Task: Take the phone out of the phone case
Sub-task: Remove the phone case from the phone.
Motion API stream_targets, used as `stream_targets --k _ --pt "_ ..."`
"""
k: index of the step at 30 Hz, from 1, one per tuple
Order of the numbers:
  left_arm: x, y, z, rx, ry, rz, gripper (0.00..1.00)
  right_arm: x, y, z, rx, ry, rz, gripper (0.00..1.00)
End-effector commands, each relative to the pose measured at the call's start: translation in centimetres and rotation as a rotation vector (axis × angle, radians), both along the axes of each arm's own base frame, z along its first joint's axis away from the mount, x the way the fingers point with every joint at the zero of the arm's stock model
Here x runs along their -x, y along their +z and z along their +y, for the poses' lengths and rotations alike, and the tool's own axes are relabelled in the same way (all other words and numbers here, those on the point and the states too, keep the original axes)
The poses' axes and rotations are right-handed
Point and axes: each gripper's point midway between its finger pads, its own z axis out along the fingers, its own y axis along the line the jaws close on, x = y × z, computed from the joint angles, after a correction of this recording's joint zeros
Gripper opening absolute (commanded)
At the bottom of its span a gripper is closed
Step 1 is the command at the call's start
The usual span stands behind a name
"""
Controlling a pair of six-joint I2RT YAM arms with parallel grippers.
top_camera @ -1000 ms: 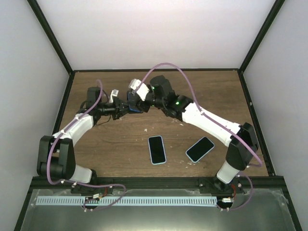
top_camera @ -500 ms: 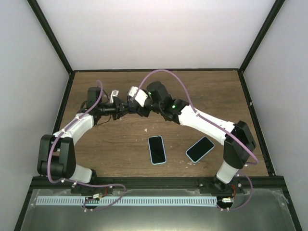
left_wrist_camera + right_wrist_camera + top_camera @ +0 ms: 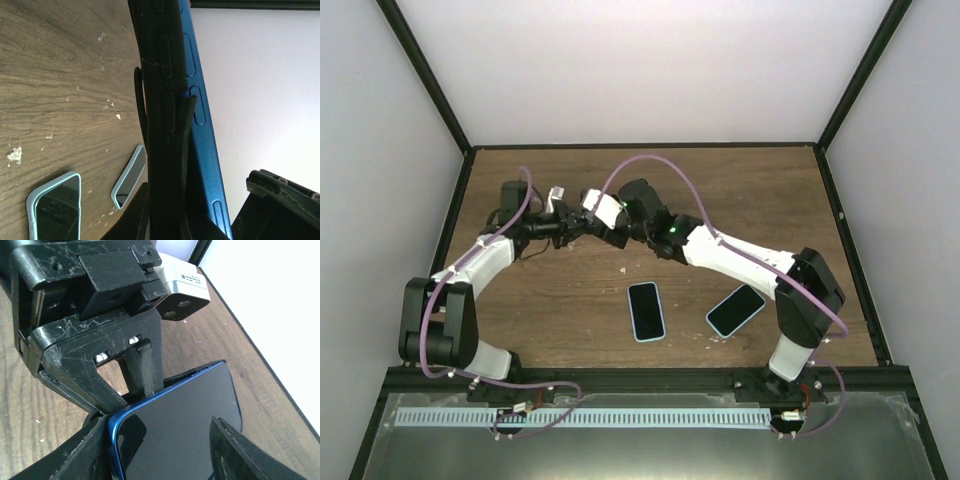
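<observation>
The phone stands partly out, so my left gripper moves away from the right gripper next and lowers to release the black case (image 3: 161, 85) on the tabletop below.
A blue phone (image 3: 185, 415) with a dark screen is held above the table at the back left, partly out of its black case (image 3: 161, 85). In the left wrist view the phone's blue edge (image 3: 201, 105) stands apart from the case's edge. My left gripper (image 3: 167, 222) is shut on the black case; it also shows in the top view (image 3: 568, 228). My right gripper (image 3: 160, 455) is closing on the phone, one finger on each side; in the top view (image 3: 592, 224) it meets the left gripper. The case's rim (image 3: 202, 371) peeks out behind the phone.
Two other phones in light blue cases lie screen up on the wooden table (image 3: 740, 190): one near the front middle (image 3: 646, 310), one to its right (image 3: 735, 310). Both show in the left wrist view (image 3: 52, 207) (image 3: 129, 176). White crumbs dot the wood.
My right arm has moved down. The left arm has stayed nearly still. The two phones on the table have not moved.
</observation>
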Motion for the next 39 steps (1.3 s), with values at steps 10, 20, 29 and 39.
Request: stream_targets --k 10,20,29,39 --pt "0.5 2.4 -0.8 0.072 -0.074 -0.074 0.00 -4.7 -2.5 -2.5 0.150 -0.203 -0.249 0.48" --pt "0.4 2.1 -0.7 0.045 -0.071 -0.093 0.00 -4.6 -0.8 -2.1 0.135 -0.182 -0.269 0.18" --pt "-0.3 -0.6 0.3 -0.079 -0.028 -0.074 0.00 -3.8 4.5 -2.6 0.051 -0.187 -0.285 0.01" --pt "-0.9 -3.7 2.4 -0.263 0.041 -0.076 0.00 -3.8 8.8 -3.3 0.004 -0.215 -0.353 0.01"
